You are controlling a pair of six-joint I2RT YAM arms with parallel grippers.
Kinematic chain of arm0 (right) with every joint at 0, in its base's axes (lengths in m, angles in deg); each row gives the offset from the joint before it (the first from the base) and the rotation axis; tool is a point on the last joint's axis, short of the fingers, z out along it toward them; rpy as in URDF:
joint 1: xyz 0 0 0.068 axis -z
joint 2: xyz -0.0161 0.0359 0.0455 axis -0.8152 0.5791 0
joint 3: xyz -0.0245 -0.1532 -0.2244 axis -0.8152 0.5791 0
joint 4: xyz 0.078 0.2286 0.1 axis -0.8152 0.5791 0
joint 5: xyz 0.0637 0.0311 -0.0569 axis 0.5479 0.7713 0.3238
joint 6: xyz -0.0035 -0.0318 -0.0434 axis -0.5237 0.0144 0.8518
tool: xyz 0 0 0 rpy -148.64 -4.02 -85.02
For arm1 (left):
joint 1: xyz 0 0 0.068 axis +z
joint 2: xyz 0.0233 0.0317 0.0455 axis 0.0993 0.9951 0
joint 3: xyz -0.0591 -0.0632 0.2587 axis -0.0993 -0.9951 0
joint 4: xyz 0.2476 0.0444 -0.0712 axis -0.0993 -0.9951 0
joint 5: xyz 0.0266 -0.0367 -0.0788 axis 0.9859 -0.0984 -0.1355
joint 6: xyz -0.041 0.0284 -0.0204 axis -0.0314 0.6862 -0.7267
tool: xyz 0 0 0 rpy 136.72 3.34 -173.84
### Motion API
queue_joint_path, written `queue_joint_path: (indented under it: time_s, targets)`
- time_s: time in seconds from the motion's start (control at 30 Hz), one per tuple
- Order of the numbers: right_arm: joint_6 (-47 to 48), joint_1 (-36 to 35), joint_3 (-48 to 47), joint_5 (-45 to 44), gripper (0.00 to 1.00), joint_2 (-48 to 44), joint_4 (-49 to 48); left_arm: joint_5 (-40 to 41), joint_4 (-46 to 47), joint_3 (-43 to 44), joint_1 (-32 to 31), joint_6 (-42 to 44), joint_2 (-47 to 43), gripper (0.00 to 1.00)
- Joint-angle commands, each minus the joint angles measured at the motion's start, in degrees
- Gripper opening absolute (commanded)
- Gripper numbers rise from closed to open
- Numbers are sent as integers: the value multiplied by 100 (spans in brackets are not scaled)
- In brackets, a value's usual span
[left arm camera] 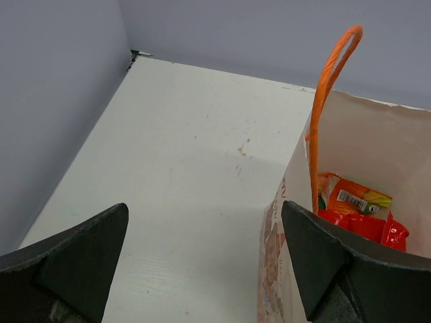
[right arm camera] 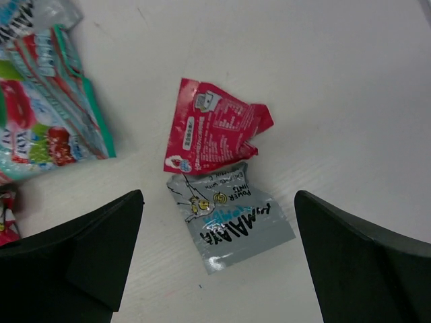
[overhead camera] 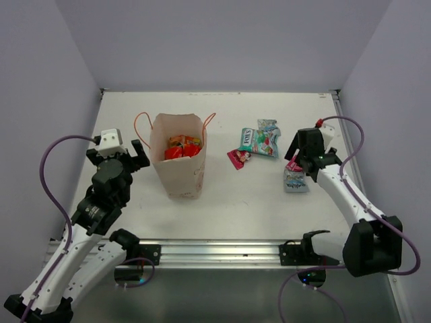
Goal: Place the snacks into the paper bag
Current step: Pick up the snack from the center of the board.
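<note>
I will next bring my right gripper down and back onto the grey-blue packet's far end [right arm camera: 214,192] next to the red-pink packet [right arm camera: 213,128], because its width fits between my open fingers.
The paper bag [overhead camera: 179,171] stands upright left of centre, its orange cord handle [left arm camera: 326,87] sticking up. Red and orange snacks [overhead camera: 182,147] lie inside it; the left wrist view shows a red packet [left arm camera: 364,226] and an orange one [left arm camera: 351,196]. My left gripper [overhead camera: 139,155] hovers open just left of the bag, its right finger beside the bag's wall [left arm camera: 271,269]. On the table lie a teal-white packet [overhead camera: 258,141], a magenta one [overhead camera: 236,159] and a grey-blue one [overhead camera: 296,181]. My right gripper [right arm camera: 217,196] hangs open above the grey-blue packet [right arm camera: 229,217] and a red-pink packet [right arm camera: 213,128], holding nothing.
Grey walls close off the table at the left, back and right. A metal rail [overhead camera: 215,252] with both arm bases runs along the near edge. The teal-white packet [right arm camera: 47,114] lies left of my right gripper.
</note>
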Motion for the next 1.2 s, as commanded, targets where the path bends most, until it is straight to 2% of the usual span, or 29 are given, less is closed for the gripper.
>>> queue_joint_path:
  time_s: [0.0,0.03,0.2,0.7,0.9,1.07,1.17]
  targets:
    - [-862,519,406,942,99,134,-343,180,382,-44,13,-39,-93,100]
    - [-924,625,660,1231,99,152,-632,180,390,-88,13,-39,-154,100]
    - [-1013,907,1031,1489,99,389,-1082,206,390,-167,13,-66,-313,100]
    - [-318,925,953,2042,98,1259,-1461,118,382,-141,13,-66,-243,100]
    - [-55,898,777,2087,85,1663,-1224,101,390,-141,13,-66,-199,100]
    - [95,644,662,1719,73,1830,-916,83,399,-141,13,-57,-181,100]
    - [51,495,645,1805,65,1831,-863,65,391,-141,13,-57,-181,100]
